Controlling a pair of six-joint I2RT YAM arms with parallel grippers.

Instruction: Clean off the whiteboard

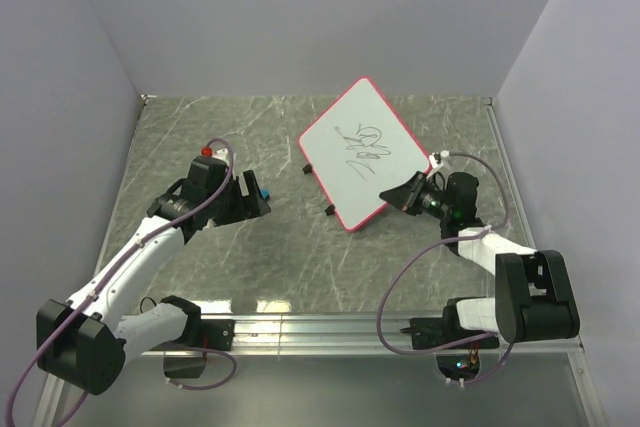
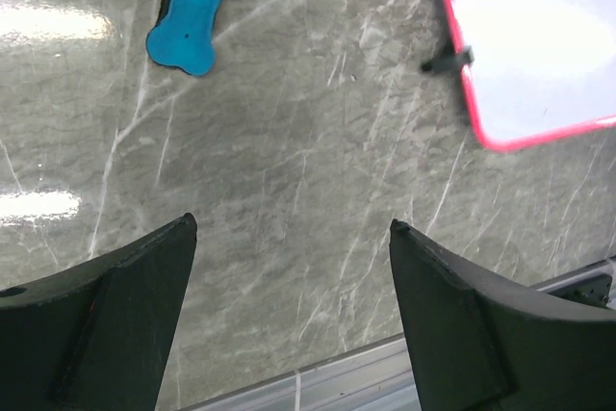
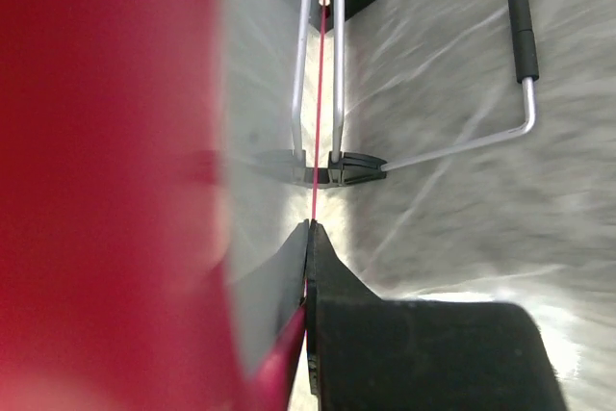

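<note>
I need to move my left gripper outward and down onto the narrow middle part of the blue eraser [image 1: 263, 192] [image 2: 191, 9] next, because it is below and outward of my open fingers.
The whiteboard [image 1: 345, 137] has a pink-red frame and black scribbles near its middle. It is held up tilted above the table right of centre. My right gripper [image 1: 402, 193] is shut on its near right edge. In the right wrist view the gripper [image 3: 308, 228] clamps the board edge-on, and the frame [image 3: 96, 190] is a red blur at left. The small blue eraser [image 1: 263, 192] lies on the table just beyond my left gripper [image 1: 250, 199]. In the left wrist view the gripper [image 2: 292, 226] is open and empty, the eraser [image 2: 191, 9] lies ahead at upper left and the whiteboard corner [image 2: 539, 36] at upper right.
The grey marble table [image 1: 250, 267] has a metal rail [image 1: 330, 325] along its near edge. The board's black feet [image 2: 448, 62] and wire stand [image 3: 525, 64] show under it. Grey walls close in the back and sides.
</note>
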